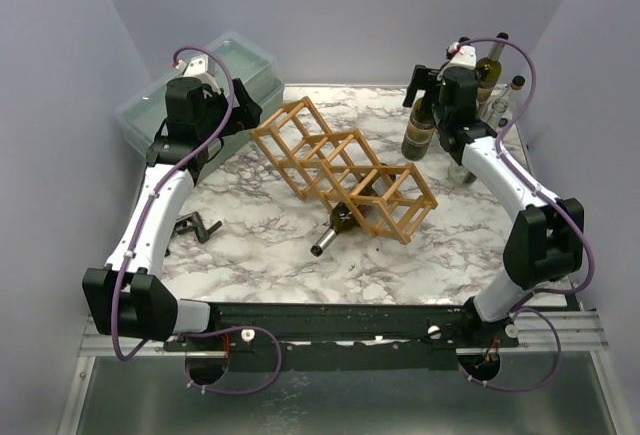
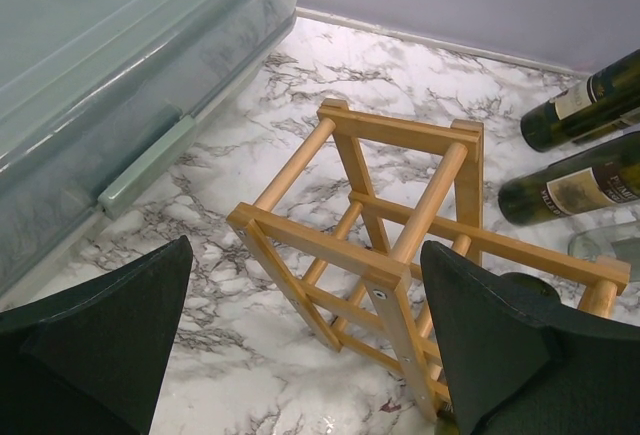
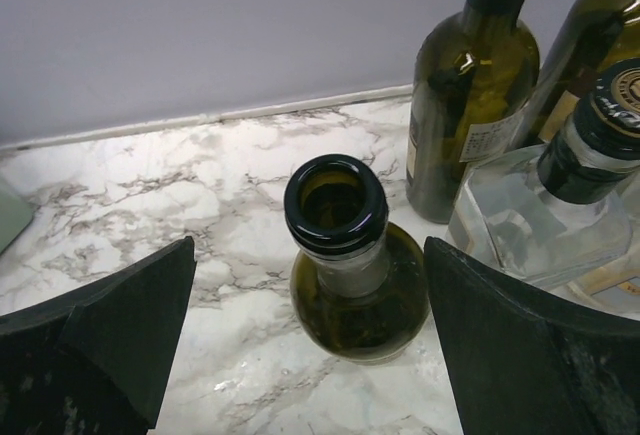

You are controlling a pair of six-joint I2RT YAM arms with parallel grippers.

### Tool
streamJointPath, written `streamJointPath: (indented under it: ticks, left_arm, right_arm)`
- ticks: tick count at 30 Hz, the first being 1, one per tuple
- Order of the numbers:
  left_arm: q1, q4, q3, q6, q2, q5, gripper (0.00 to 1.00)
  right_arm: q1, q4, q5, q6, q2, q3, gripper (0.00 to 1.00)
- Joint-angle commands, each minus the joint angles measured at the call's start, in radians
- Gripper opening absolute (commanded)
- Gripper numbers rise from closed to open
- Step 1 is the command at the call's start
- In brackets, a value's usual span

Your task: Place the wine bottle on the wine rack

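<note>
My right gripper will next go down around the neck (image 1: 427, 101) (image 3: 346, 247) and shift slightly toward the clear glass bottle, since the neck sits closer to the finger by that bottle.
An open-mouthed olive-green wine bottle (image 3: 356, 307) stands upright on the marble table, seen from above in the right wrist view. My right gripper (image 3: 310, 255) is open and hangs over it, one finger on each side and neither touching. From the top view this bottle (image 1: 418, 135) is at the back right, below the right gripper (image 1: 422, 100). The wooden wine rack (image 1: 340, 170) lies diagonally across the middle, with one dark bottle (image 1: 336, 225) lying in its near end. My left gripper (image 2: 305, 250) is open above the rack's far-left end (image 2: 400, 245), holding nothing.
Behind the standing bottle are a dark bottle (image 3: 470, 105), a clear glass bottle (image 3: 540, 215) and another olive one (image 3: 590, 45), close to the right wall. A clear plastic bin (image 1: 190, 90) fills the back left corner. A small dark clamp-like object (image 1: 197, 225) lies near the left arm.
</note>
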Motion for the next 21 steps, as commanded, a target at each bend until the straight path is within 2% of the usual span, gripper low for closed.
streamJointPath:
  ticks: [1, 14, 21]
  left_arm:
    - [-0.004, -0.013, 0.027, -0.004, 0.011, 0.023, 0.97]
    - [-0.005, -0.023, 0.029, -0.003, 0.020, 0.002, 0.97]
    - [-0.006, -0.034, 0.033, 0.012, 0.018, -0.021, 0.97]
  right_arm:
    - [-0.004, 0.101, 0.092, -0.016, 0.011, -0.017, 0.96]
    - [-0.004, 0.162, 0.121, -0.041, 0.074, -0.034, 0.89]
    - [-0.006, 0.207, 0.124, -0.064, 0.110, -0.047, 0.78]
